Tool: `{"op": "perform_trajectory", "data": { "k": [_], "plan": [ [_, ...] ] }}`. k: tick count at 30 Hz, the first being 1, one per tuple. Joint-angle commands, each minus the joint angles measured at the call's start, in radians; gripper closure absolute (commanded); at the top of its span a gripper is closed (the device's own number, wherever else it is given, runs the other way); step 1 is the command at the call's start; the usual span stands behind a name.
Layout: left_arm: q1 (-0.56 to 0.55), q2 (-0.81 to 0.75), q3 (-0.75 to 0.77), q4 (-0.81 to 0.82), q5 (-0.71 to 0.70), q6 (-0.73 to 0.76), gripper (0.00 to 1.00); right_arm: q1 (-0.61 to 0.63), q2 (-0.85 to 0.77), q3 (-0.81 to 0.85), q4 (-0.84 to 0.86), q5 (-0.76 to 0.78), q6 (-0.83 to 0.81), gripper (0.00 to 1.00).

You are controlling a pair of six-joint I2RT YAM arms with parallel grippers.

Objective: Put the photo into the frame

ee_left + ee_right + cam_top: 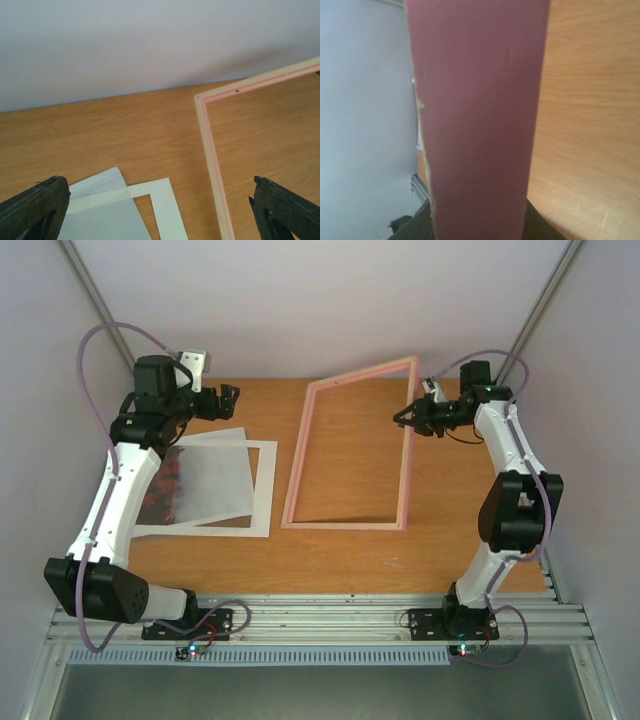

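Note:
My right gripper moves down and back next, lowering the held rim to the tabletop below to release there, since the frame's far end stands raised.
The frame (298,458), a narrow pink rim around an empty opening, stands tilted with its far end raised off the table and its near edge down. My right gripper (408,418) is shut on its right rim, which fills the right wrist view as a wide pink bar (477,120). The photo (200,480), grey sky above red-orange trees, lies flat on the left, askew over a white mat. My left gripper (225,398) hangs open above the table beyond the photo's far corner, empty. In the left wrist view the photo (107,222) and the frame's corner (212,155) sit between the spread fingers (35,205).
The white cut-out mat (265,490) lies under the photo, its right border (167,210) showing next to the frame's left rim. Grey walls close in the wooden table (340,565) at the back and sides. An aluminium rail (320,625) holds both arm bases at the near edge.

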Motion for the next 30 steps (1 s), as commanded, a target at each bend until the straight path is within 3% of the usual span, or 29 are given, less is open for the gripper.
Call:
{"op": "perform_trajectory", "data": {
  "k": [1, 11, 15, 20, 30],
  "plan": [
    [0.005, 0.011, -0.016, -0.062, -0.04, 0.029, 0.01, -0.067, 0.071, -0.004, 0.061, -0.112, 0.02, 0.99],
    [0.005, 0.081, -0.063, -0.131, -0.061, 0.05, 0.0, -0.107, 0.426, 0.189, -0.249, -0.199, -0.398, 0.99],
    [0.005, 0.108, -0.075, -0.159, -0.055, 0.088, 0.01, -0.121, 0.5, 0.203, -0.234, -0.207, -0.397, 0.99],
    [0.005, 0.158, -0.054, -0.197, -0.026, 0.134, 0.01, -0.134, 0.513, 0.112, -0.088, -0.211, -0.32, 0.99],
    [0.005, 0.232, -0.033, -0.21, -0.068, 0.183, 0.01, -0.141, 0.623, 0.114, -0.226, -0.2, -0.538, 0.99]
  ]
}}
